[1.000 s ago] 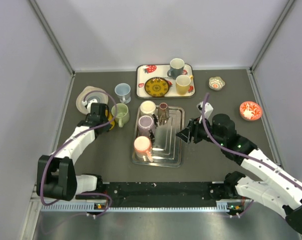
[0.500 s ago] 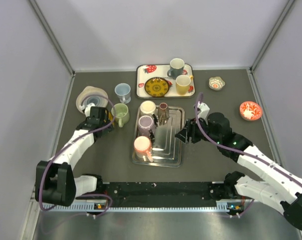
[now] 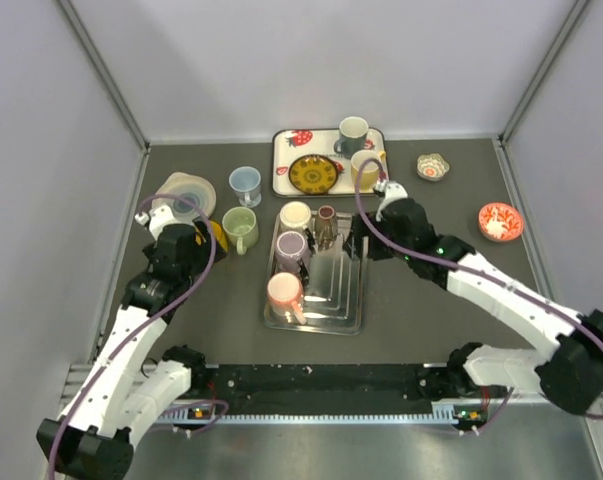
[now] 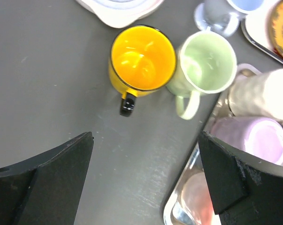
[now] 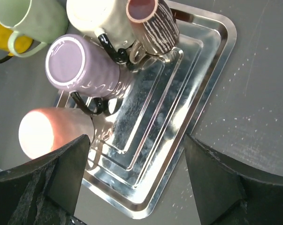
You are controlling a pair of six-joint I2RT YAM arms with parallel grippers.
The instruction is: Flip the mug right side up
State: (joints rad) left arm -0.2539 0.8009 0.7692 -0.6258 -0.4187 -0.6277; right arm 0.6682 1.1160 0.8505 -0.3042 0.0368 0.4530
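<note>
Next, my right gripper needs to go to the left in the top view, turn and come down onto the brown striped mug's handle (image 3: 322, 244) (image 5: 137, 52), since this mug stands bottom up.
A yellow mug (image 4: 142, 58) with a black handle stands mouth up on the table, touching a pale green mug (image 4: 207, 63); in the top view only a sliver of the yellow mug (image 3: 218, 237) shows past my left arm. My left gripper (image 4: 145, 140) is open and empty, drawn back just short of it. On the metal tray (image 5: 211, 70) a purple mug (image 5: 80, 63) and a pink mug (image 5: 47, 131) stand bottom up, beside a cream mug (image 5: 96, 16) and a brown striped mug (image 5: 153, 21). My right gripper (image 5: 134, 145) hangs open over the tray's right part (image 3: 353, 240), holding nothing.
A white strawberry tray (image 3: 281, 170) at the back carries a plate and two mugs. A blue glass mug (image 3: 245, 183) and a white lidded dish (image 3: 184, 192) sit behind the yellow mug. Two small bowls (image 3: 433, 166) (image 3: 500, 220) lie at the right.
My left gripper opened and drew back toward me from the yellow mug. My right arm swung forward and left over the tray's right side, and its jaws spread wider.
</note>
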